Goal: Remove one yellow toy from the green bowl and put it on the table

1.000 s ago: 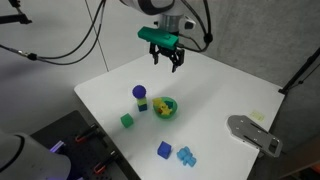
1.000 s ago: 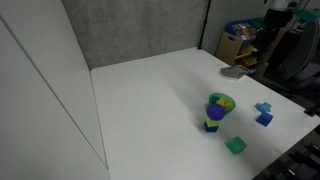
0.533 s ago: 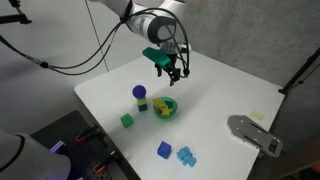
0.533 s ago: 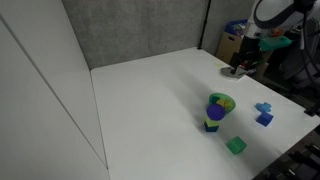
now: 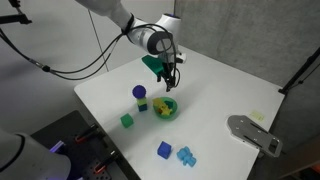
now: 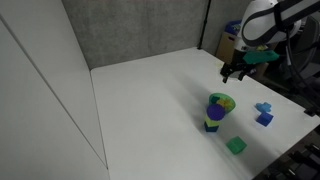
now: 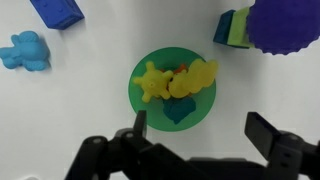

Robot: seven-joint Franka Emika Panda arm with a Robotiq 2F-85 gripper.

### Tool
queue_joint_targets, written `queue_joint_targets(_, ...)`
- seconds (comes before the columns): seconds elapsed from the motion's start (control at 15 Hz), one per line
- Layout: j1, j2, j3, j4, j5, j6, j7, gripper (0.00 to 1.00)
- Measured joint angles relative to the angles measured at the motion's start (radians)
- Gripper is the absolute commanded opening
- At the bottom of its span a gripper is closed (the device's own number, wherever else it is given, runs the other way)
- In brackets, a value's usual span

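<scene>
My gripper is above the longer yellow toy by the blue ball (image 5: 160, 104) (image 7: 194, 78), so next it should lower its open fingers into the green bowl, one on each side of that toy.
The green bowl (image 7: 172, 88) sits on the white table (image 7: 80, 110) and holds two lumpy yellow toys (image 7: 195, 77), side by side, over a darker green shape on its floor. The bowl also shows in both exterior views (image 5: 166, 107) (image 6: 221, 102). My gripper (image 7: 200, 128) is open and empty, hovering above the bowl with its fingers astride the bowl's near edge. In both exterior views the gripper (image 5: 170, 82) (image 6: 236, 73) hangs a short way above the bowl.
A blue ball on a square yellow block (image 5: 141, 97) stands right beside the bowl. A green cube (image 5: 127, 121), a dark blue block (image 5: 164, 150) and a light blue toy (image 5: 186, 156) lie nearer the table's front. A grey device (image 5: 254, 134) sits at the table's edge.
My gripper has come down and across from high over the table's far side to just above the green bowl. It stays open. The toys have not moved.
</scene>
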Motion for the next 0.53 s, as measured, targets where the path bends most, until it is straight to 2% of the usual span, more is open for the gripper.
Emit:
queue_joint_targets(0.27, -0.001, 0.016, -0.005, 0.002, -0.003, 0.0, 0.02, 1.0)
queue_joint_targets(0.53, -0.002, 0.093, -0.008, 0.027, 0.008, 0.007, 0.045, 1.0)
